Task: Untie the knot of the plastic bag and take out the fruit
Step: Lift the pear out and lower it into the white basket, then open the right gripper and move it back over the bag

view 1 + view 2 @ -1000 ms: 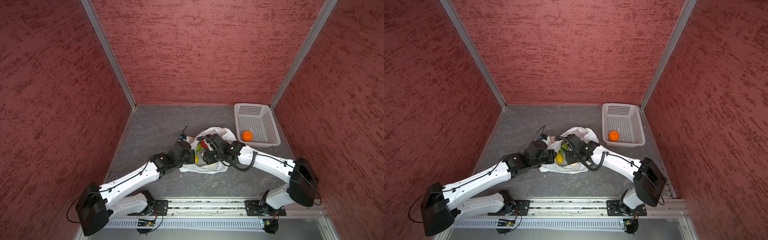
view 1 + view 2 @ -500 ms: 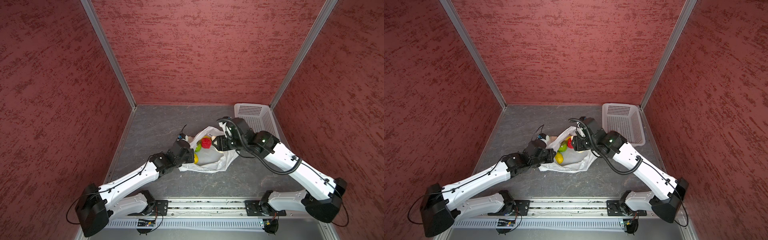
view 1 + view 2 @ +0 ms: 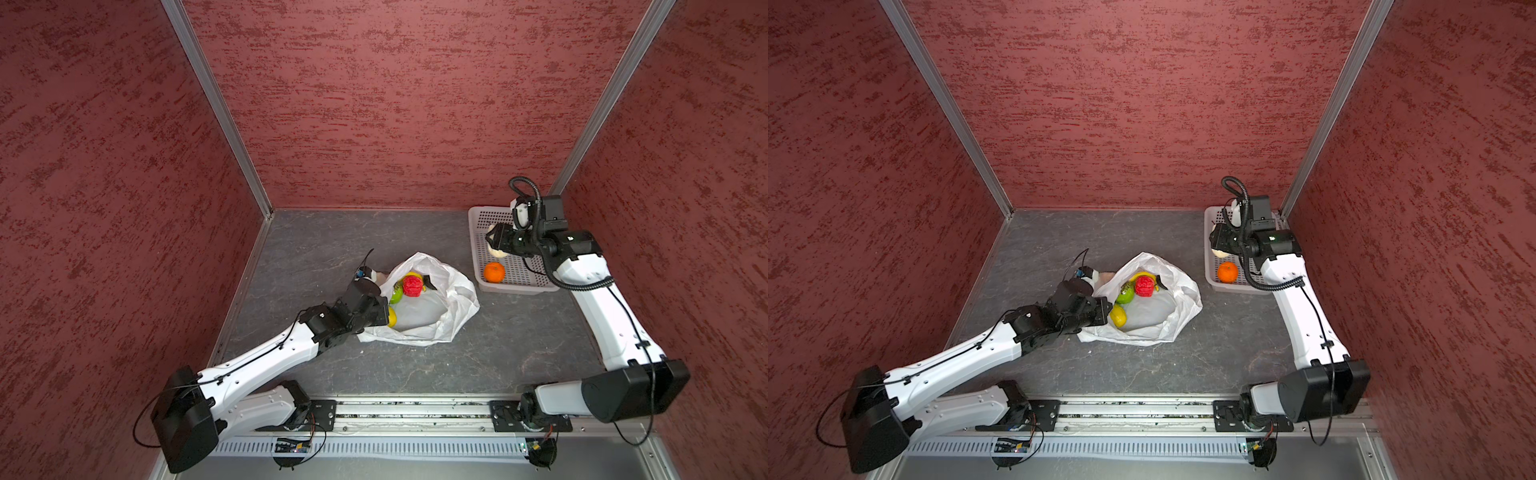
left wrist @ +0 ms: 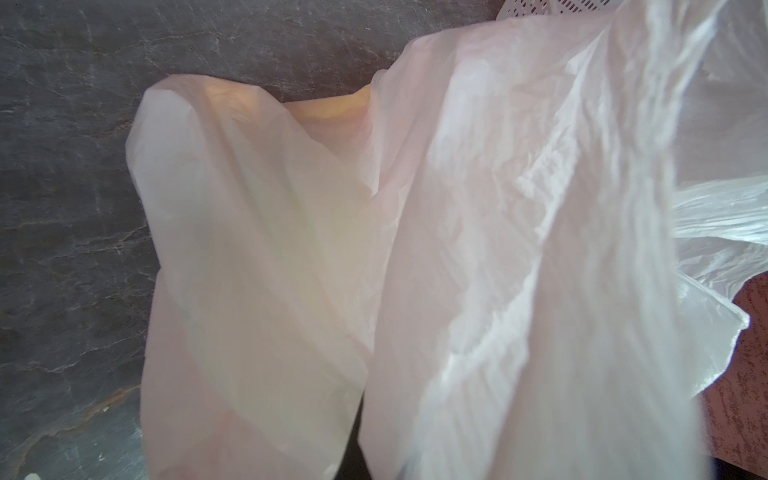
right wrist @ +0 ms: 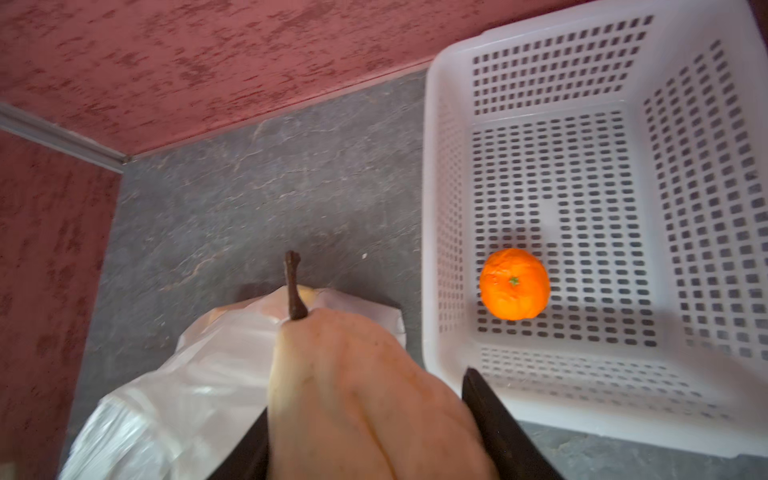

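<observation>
The beige pear [image 5: 361,395] needs to go past the basket's rim and down beside the orange in my right gripper next, since it is still held high and off to the side of that bare spot [image 5: 596,280], too early for release.
The plastic bag [image 3: 451,309] [image 3: 1177,316] lies mouth open mid-floor; the knot is out of view. Inside it are fruit: a red berry [image 3: 412,286], a green apple [image 3: 1125,295], a banana [image 3: 1142,275] and a yellow oblong [image 3: 1118,316]. My left gripper [image 3: 384,309] is at the bag's left rim, shut on the plastic, which drapes over the left wrist view [image 4: 498,249] and hides the fingers. My right gripper [image 3: 496,243] [image 5: 374,436] hangs over the basket's left edge, shut on a beige round fruit [image 5: 361,395] with a brown stem.
The white perforated basket [image 3: 519,287] [image 5: 432,208] stands at the back right corner with an orange [image 3: 494,272] [image 5: 514,284] in it. Red walls close in on three sides. The arms' base rail [image 3: 415,415] runs along the front.
My right gripper has lifted the beige fruit out of the bag and swung it right and back, over the basket. The left arm has kept its hold on the bag's rim.
</observation>
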`<state>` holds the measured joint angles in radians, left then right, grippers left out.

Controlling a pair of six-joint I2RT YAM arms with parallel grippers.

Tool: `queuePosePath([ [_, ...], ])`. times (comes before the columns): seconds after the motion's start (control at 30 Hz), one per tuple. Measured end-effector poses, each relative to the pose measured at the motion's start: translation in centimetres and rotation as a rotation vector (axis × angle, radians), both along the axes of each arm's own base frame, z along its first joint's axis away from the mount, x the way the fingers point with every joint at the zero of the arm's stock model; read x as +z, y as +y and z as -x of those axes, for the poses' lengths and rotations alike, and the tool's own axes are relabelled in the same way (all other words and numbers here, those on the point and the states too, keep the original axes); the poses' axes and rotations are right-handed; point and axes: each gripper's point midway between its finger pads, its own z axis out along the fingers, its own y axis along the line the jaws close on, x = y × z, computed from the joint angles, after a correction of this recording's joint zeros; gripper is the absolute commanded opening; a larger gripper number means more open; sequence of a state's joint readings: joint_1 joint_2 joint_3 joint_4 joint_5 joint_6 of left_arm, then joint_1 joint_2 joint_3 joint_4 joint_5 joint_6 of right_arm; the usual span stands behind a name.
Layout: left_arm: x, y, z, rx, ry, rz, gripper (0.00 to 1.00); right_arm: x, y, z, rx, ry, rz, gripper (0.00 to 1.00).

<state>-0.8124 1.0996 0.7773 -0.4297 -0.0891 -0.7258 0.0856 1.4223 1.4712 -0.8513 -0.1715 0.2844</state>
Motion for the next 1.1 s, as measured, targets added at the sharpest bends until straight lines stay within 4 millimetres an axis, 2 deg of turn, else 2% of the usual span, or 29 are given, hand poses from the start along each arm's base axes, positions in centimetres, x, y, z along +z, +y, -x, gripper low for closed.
queuePosePath([
  [0.23, -0.2, 0.2, -0.1, 0.005, 0.006, -0.005, 0.00, -10.9, -5.2, -4.9, -0.096, 0.173, 0.057, 0.40],
  [0.33, -0.2, 0.1, -0.2, 0.006, 0.008, -0.007, 0.00, -14.2, -7.3, -5.9, -0.126, 0.228, 0.100, 0.41],
  [0.4, -0.2, 0.1, -0.2, 0.006, 0.007, -0.006, 0.00, -15.7, -8.4, -6.2, -0.138, 0.254, 0.130, 0.42],
  [0.53, -0.2, 0.2, -0.3, 0.010, 0.007, -0.006, 0.00, -17.2, -10.6, -6.3, -0.164, 0.283, 0.204, 0.44],
  [0.67, -0.2, 0.3, -0.3, 0.011, 0.007, -0.006, 0.00, -18.2, -11.9, -6.2, -0.184, 0.308, 0.248, 0.52],
  [0.8, -0.2, 0.3, -0.4, 0.014, 0.007, -0.006, 0.00, -19.3, -12.4, -6.0, -0.188, 0.336, 0.269, 0.71],
  [0.87, -0.2, 0.4, -0.4, 0.015, 0.007, -0.006, 0.00, -19.8, -12.5, -5.9, -0.189, 0.349, 0.273, 0.77],
  [1.1, -0.2, 0.3, -0.4, 0.012, 0.006, -0.008, 0.00, -20.0, -12.6, -5.6, -0.193, 0.364, 0.275, 0.82],
])
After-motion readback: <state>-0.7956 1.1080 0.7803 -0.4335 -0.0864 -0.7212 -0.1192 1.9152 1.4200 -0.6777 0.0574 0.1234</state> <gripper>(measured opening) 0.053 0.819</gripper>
